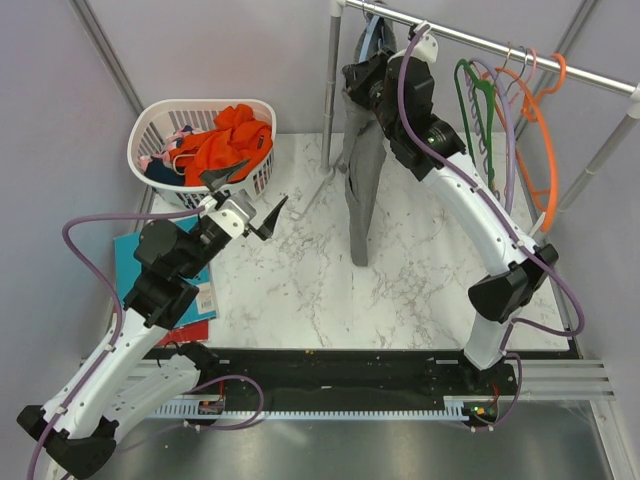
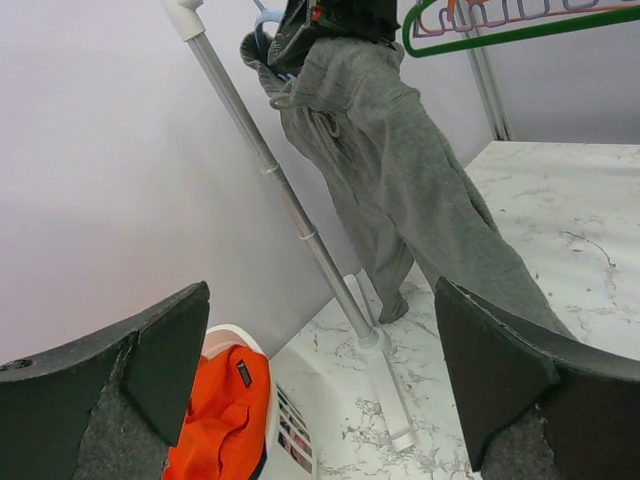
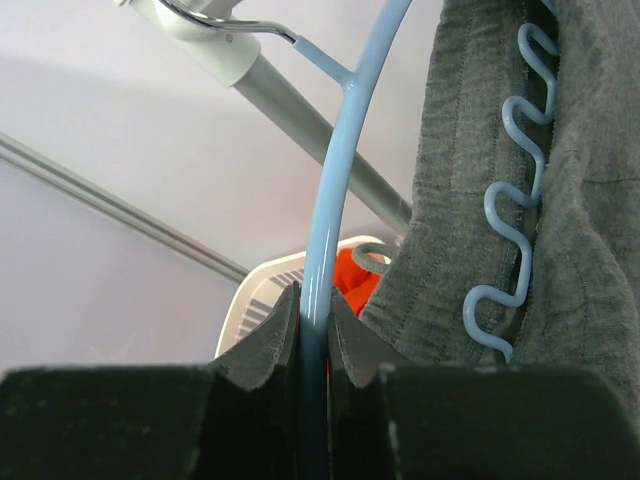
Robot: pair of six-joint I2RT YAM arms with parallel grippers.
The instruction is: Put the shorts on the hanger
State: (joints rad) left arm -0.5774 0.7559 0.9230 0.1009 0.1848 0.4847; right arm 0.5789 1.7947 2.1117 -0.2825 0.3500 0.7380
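Observation:
My right gripper moves a little toward the rack post next, then opens off the hanger's upper arm.
The dark grey trousers (image 1: 360,190) hang over the light-blue hanger (image 1: 372,35) and drape down to the table by the rack post. My right gripper (image 1: 362,78) is raised to the rail and shut on the hanger's upper arm (image 3: 335,190). In the right wrist view the wavy lower bar (image 3: 515,200) lies against the trousers (image 3: 450,200), and the metal hook (image 3: 230,28) sits over the rail's end. My left gripper (image 1: 247,195) stands wide open and empty beside the basket, facing the trousers (image 2: 400,190).
A white basket (image 1: 160,120) with a bright orange garment (image 1: 230,140) stands at the back left. Green, lavender and orange hangers (image 1: 500,110) hang on the rail (image 1: 560,70). The rack post (image 1: 330,90) and its foot (image 2: 385,380) stand mid-table. A blue book (image 1: 135,260) lies at the left.

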